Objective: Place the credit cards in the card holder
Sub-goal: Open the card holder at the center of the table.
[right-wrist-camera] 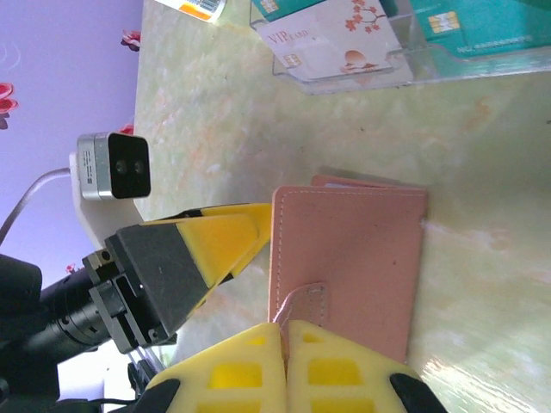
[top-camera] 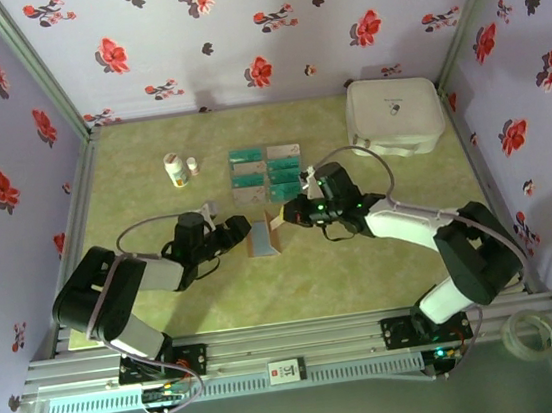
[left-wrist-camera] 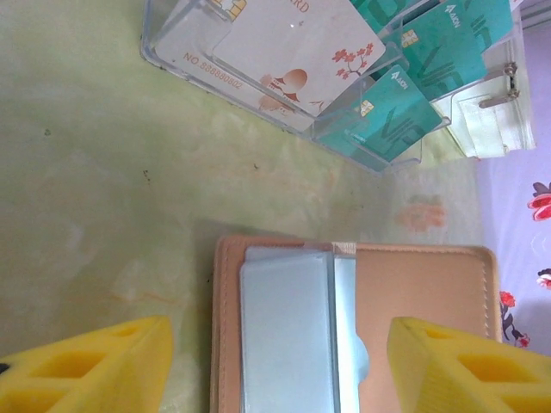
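My right gripper holds the holder's strap, and the cover is still half raised. Next, it needs to move away from the clear sleeves and down toward the tabletop beside the holder, then release the strap.
The card holder (top-camera: 262,239) stands open on the green table, a reddish-brown wallet with clear sleeves (left-wrist-camera: 288,327) showing inside. My right gripper (right-wrist-camera: 286,331) is shut on the small strap at the edge of the card holder (right-wrist-camera: 353,258) and holds that cover up. From the left, my left gripper (top-camera: 242,233) faces the card holder's inside. It is open, its yellow fingers (left-wrist-camera: 86,370) wide on either side of the card holder and apart from it. The credit cards (top-camera: 267,172), teal and pale, lie in clear trays behind the holder. A pale card (left-wrist-camera: 293,60) and teal cards (left-wrist-camera: 396,116) show close up.
Two small white bottles (top-camera: 176,168) stand left of the card trays. A large white rounded case (top-camera: 394,113) sits at the back right. Flowered walls close in the table on three sides. Open green surface lies in front of the holder.
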